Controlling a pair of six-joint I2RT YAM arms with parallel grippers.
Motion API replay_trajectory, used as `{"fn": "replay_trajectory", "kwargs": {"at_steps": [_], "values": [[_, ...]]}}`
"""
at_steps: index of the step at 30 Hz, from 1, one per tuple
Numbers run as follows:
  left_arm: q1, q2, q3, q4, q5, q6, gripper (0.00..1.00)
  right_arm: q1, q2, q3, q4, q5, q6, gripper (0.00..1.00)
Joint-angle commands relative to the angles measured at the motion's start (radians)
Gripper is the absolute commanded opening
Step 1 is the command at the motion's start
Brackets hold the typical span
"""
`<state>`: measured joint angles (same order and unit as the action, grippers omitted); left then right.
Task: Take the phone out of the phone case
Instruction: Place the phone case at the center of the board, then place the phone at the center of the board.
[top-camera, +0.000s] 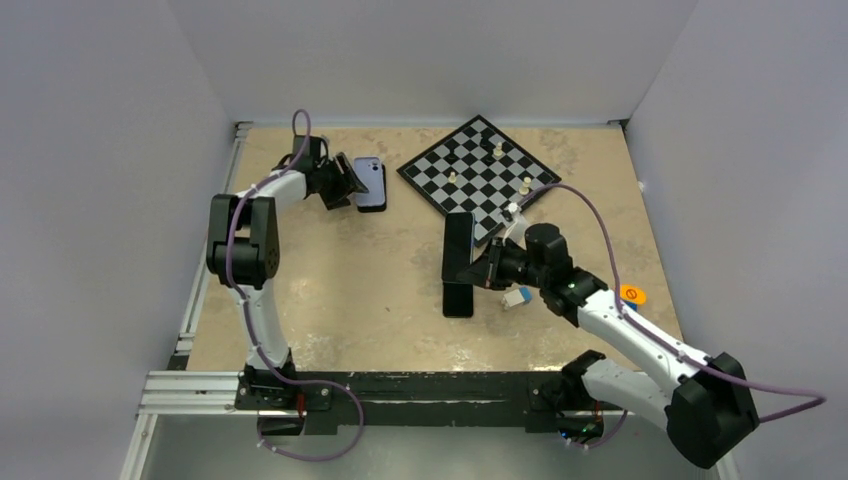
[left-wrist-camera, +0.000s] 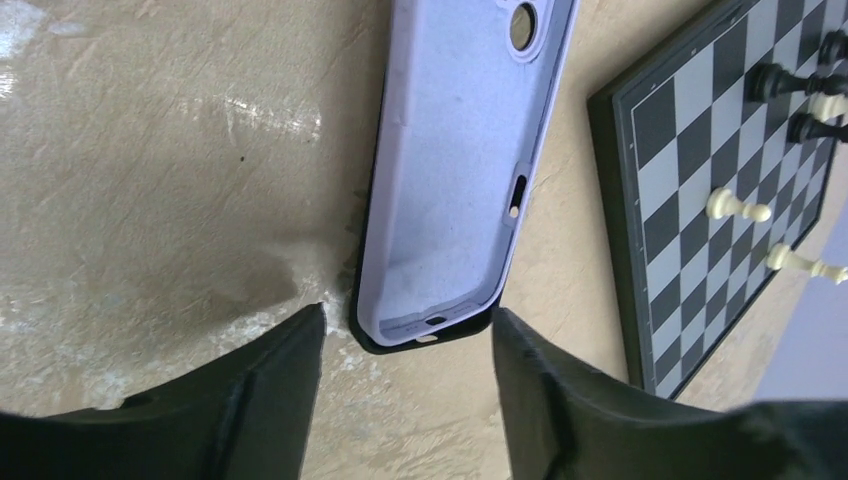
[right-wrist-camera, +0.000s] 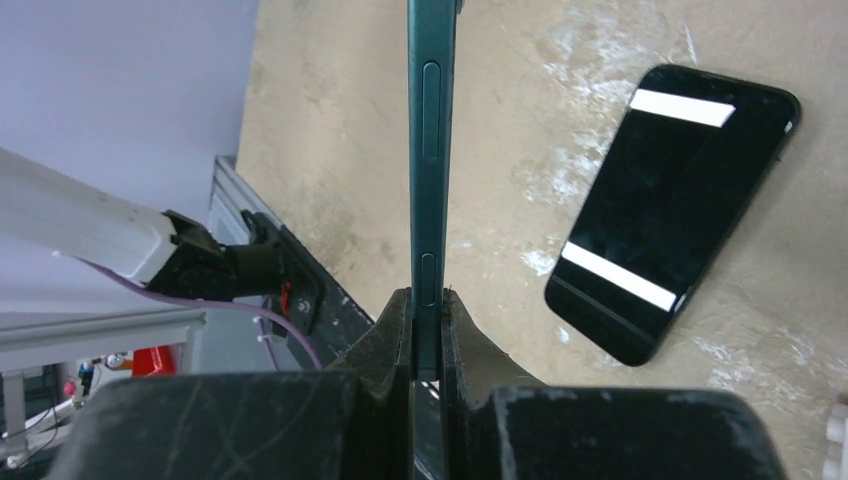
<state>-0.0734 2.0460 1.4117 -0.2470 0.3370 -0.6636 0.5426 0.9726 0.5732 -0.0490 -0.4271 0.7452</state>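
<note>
The bare tabletop, clear of the second phone, lies below and left in the top view, so my right gripper needs to go down there next and let go of the phone.
An empty lilac phone case lies open side up at the back left of the table, with a black edge under it. In the left wrist view the case shows its bare inside. My left gripper is open, its fingertips either side of the case's near end and not touching it. My right gripper is shut on a dark green phone, held edge-on above the table; the phone's side runs up from the jaws.
A second black phone lies flat under the held one, screen up. A chessboard with a few pieces sits at the back centre, close to the case. A small white-and-blue object and an orange one lie right.
</note>
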Motion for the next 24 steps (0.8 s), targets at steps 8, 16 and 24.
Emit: {"fn": "replay_trajectory", "kwargs": {"at_steps": [8,16,24], "values": [[-0.003,-0.202,-0.006,-0.145,-0.12,0.025,0.77,-0.001,0.174,-0.063,0.212,-0.007,-0.039,0.0],[-0.009,-0.453,-0.185,-0.095,-0.112,-0.034,0.78,0.037,0.342,-0.097,0.459,-0.124,0.06,0.0],[-0.068,-0.737,-0.305,-0.086,0.005,-0.038,0.78,0.093,0.611,-0.13,0.843,-0.203,0.271,0.0]]}}
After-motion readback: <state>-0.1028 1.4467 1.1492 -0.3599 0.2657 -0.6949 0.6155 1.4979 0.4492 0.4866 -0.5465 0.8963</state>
